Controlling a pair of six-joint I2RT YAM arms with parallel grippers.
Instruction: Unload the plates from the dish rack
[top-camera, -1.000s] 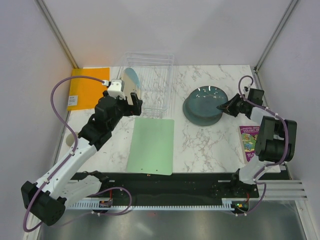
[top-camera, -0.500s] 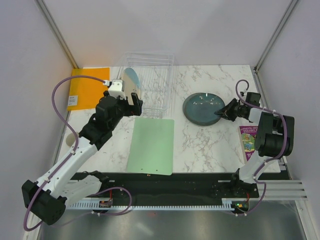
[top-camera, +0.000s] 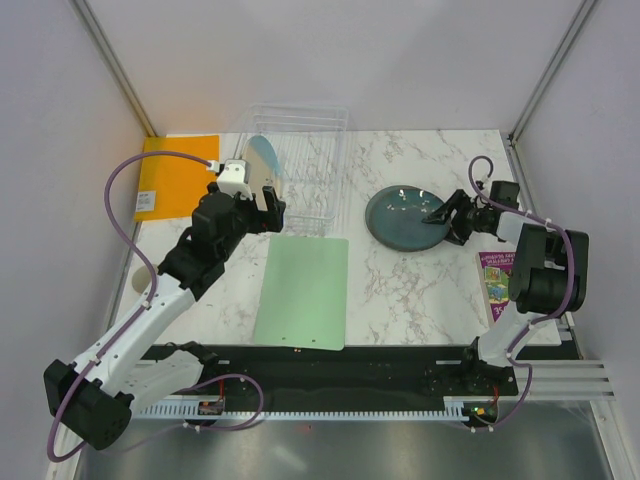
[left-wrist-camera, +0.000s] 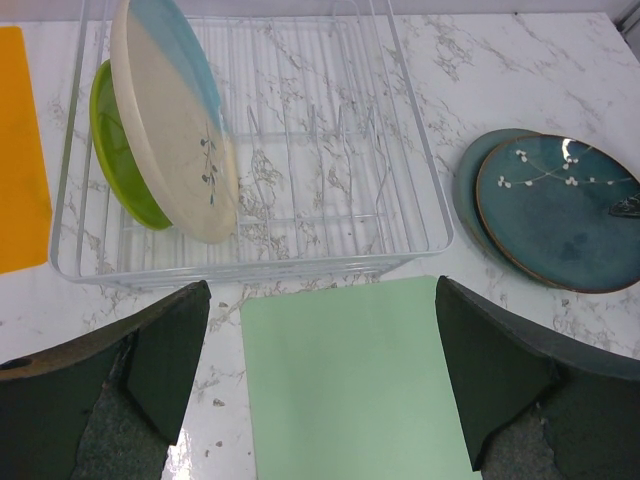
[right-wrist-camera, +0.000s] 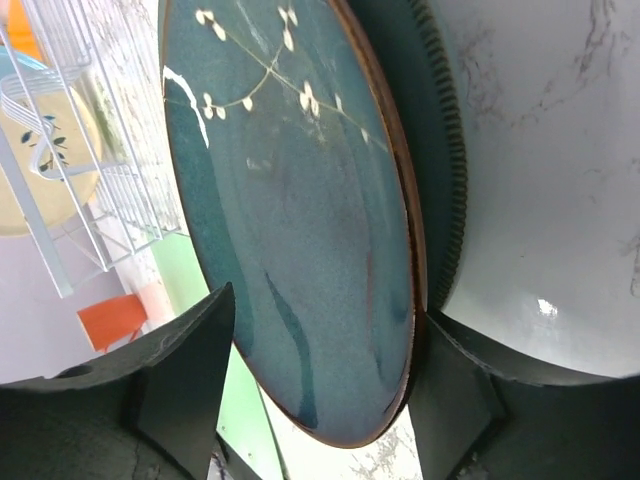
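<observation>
The cream plate's near rim (top-camera: 256, 171) (left-wrist-camera: 149, 168) is uncovered, outward of my left gripper and below it. My left gripper will next move outward and down around the rim and close there.
The clear dish rack (top-camera: 310, 150) stands at the back of the table. It holds a cream plate with a leaf sprig and light-blue top (left-wrist-camera: 180, 130) and a lime-green plate (left-wrist-camera: 120, 150) behind it, both on edge. My left gripper (left-wrist-camera: 320, 380) hovers open in front of the rack, above the mat, holding nothing. To the right, a teal plate with white sprigs (top-camera: 405, 215) lies on a darker plate (right-wrist-camera: 440, 150). My right gripper (right-wrist-camera: 320, 370) is open, its fingers (right-wrist-camera: 470, 390) straddling the teal plate's rim (right-wrist-camera: 290, 200).
A pale-green mat (top-camera: 305, 290) lies in front of the rack. An orange folder (top-camera: 175, 180) sits at the back left, and a purple booklet (top-camera: 497, 280) lies by the right edge, beside the right arm.
The right gripper lowered the teal plate flat onto the darker plate, then opened its jaws. The left arm has not moved.
</observation>
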